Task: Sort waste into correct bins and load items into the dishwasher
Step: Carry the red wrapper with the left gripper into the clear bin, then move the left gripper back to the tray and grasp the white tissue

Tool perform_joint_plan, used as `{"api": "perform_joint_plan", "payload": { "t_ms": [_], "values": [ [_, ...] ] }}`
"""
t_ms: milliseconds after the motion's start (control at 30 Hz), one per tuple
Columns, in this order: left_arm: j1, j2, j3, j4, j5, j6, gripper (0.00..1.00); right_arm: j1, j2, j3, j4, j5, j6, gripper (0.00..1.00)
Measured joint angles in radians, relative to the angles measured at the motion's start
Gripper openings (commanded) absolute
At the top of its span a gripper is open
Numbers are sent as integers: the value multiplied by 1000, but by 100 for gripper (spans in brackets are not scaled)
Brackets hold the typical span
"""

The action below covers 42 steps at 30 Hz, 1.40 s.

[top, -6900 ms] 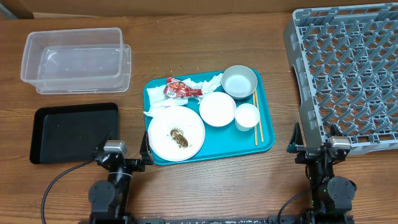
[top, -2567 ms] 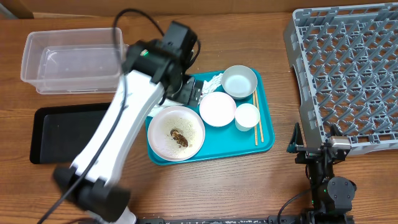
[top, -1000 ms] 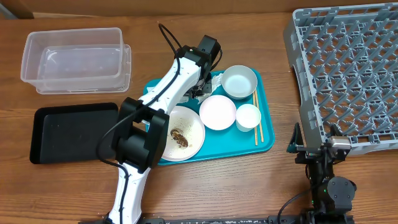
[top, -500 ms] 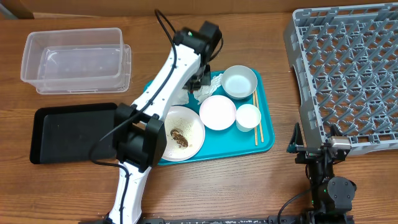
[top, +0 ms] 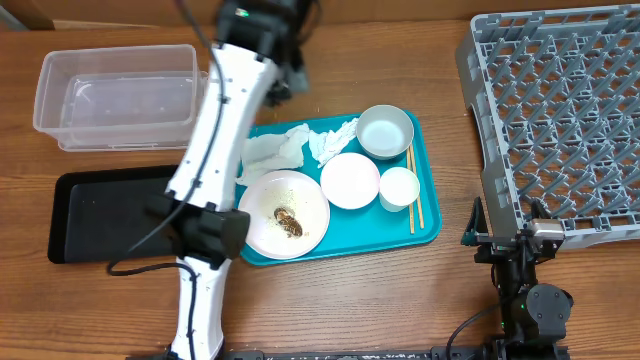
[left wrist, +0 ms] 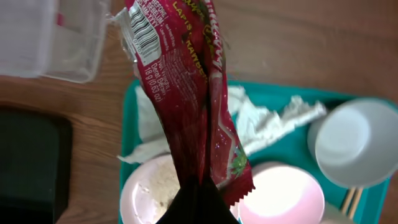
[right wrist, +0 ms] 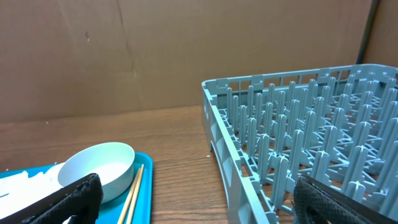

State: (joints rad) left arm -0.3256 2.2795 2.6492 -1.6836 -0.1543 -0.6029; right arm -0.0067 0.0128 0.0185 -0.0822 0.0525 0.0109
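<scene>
Next, my left gripper swings to the left in the overhead view, to get over the clear tub [top: 120, 95] that stands open beside the held wrapper.
My left gripper [left wrist: 198, 190] is shut on the lower end of the red snack wrapper [left wrist: 189, 87], which hangs in the air above the teal tray's back left corner. In the overhead view the left gripper [top: 287, 62] is beside the clear tub [top: 120, 95]. Crumpled napkins [top: 290, 150], the white plate [top: 283, 200] with food scraps [top: 288, 222], a pinkish bowl [top: 350, 180], a grey-green bowl [top: 385, 131], a cup [top: 398, 187] and chopsticks [top: 413, 190] lie on the tray. My right gripper [right wrist: 205, 205] is open and empty beside the grey rack [top: 560, 110].
The black tray [top: 115, 212] lies at the front left, in front of the clear tub. The teal tray [top: 428, 222] sits mid-table. The left arm [top: 215, 160] stretches over the table's left half. The right gripper [top: 505, 240] rests at the rack's front corner.
The left gripper has lifted the red wrapper off the tray and swung back and left toward the clear tub, uncovering the napkins. The right arm has not moved.
</scene>
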Motion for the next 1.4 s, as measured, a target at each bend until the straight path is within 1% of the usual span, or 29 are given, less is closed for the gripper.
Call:
{"api": "perform_joint_plan", "payload": {
  "t_ms": [167,367,433,467,500,533,567,600,733,867,967,1100,1200,1267,1400],
  "values": [
    [148,0,2,2,0,-53,4,0,0,0,0,0,0,100],
    [348,0,2,31,0,-78,4,0,0,0,0,0,0,100],
    [408,0,2,42,0,-79,6,0,0,0,0,0,0,100],
    [439,0,1,48,0,-79,15,0,0,0,0,0,0,100],
    [464,0,-3,55,0,-79,34,0,0,0,0,0,0,100],
    [486,0,-6,62,0,-80,59,0,0,0,0,0,0,100],
    [504,0,-11,69,0,-84,94,0,0,0,0,0,0,100],
    [520,0,-17,75,0,-83,100,0,0,0,0,0,0,100],
    [559,0,-35,84,0,-85,100,0,0,0,0,0,0,100],
    [568,0,-39,83,16,-74,100,0,0,0,0,0,0,100],
    [567,0,-39,75,81,-30,100,0,0,0,0,0,0,100],
    [551,0,-39,15,235,73,100,0,0,0,0,0,0,100],
    [505,0,-39,-3,346,175,100,0,0,0,0,0,0,100],
    [449,0,-39,-3,400,241,100,0,0,0,0,0,0,100],
    [292,0,-40,-2,420,300,100,0,0,0,0,0,0,100]
  ]
}}
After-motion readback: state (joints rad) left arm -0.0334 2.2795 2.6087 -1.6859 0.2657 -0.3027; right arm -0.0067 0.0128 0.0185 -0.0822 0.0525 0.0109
